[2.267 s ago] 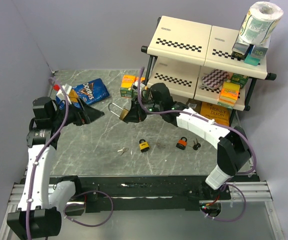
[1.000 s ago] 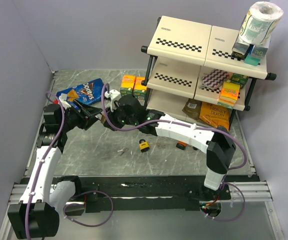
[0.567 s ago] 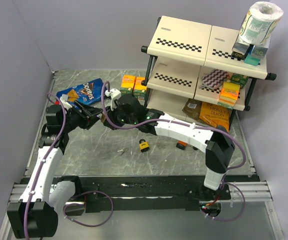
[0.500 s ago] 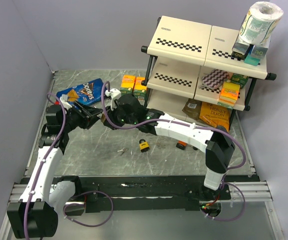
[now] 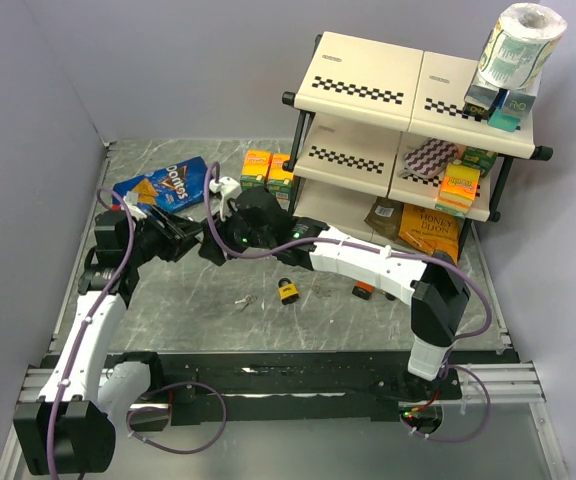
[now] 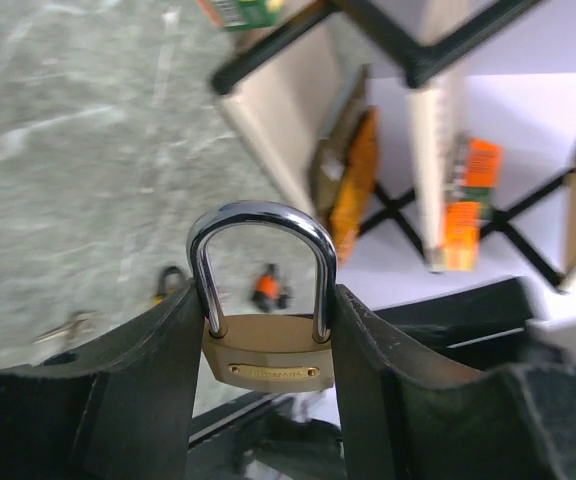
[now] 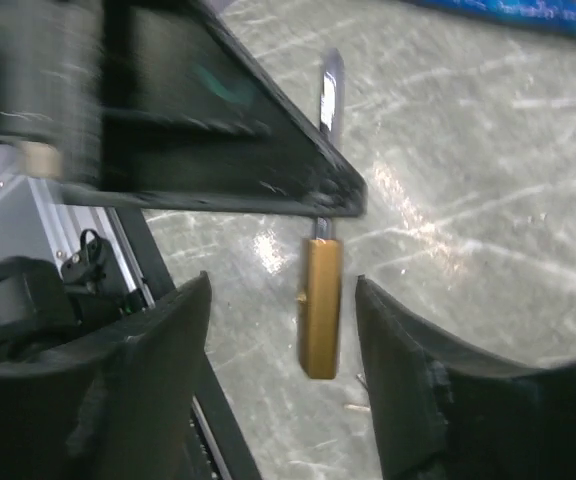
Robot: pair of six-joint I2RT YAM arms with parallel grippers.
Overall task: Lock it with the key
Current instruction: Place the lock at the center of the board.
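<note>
My left gripper tips downward next, lowers back and frees the padlock on the tabletop (image 6: 13,340) beside the key. That bare spot lies below the gripper and back.
A brass padlock (image 6: 265,362) with a silver shackle hangs in the air between the two arms. My left gripper (image 6: 265,300) is shut on its shackle, one finger on each side. In the right wrist view the padlock's body (image 7: 320,305) hangs edge-on below the left gripper's dark finger (image 7: 218,120). My right gripper (image 7: 281,290) is open with its fingers either side of the body, not touching it. In the top view the two grippers meet, left (image 5: 188,238) and right (image 5: 213,247), and hide the padlock. A small key (image 5: 246,301) lies on the table.
A small yellow padlock (image 5: 288,291) and an orange padlock (image 5: 363,291) lie on the table near the key. A Doritos bag (image 5: 168,182) and snack boxes (image 5: 266,168) sit at the back. A three-tier shelf rack (image 5: 408,110) stands at the right.
The right arm carried the brass padlock left to the left gripper, which came in to meet it. The left gripper now holds it, and in the last half second both shifted only slightly.
</note>
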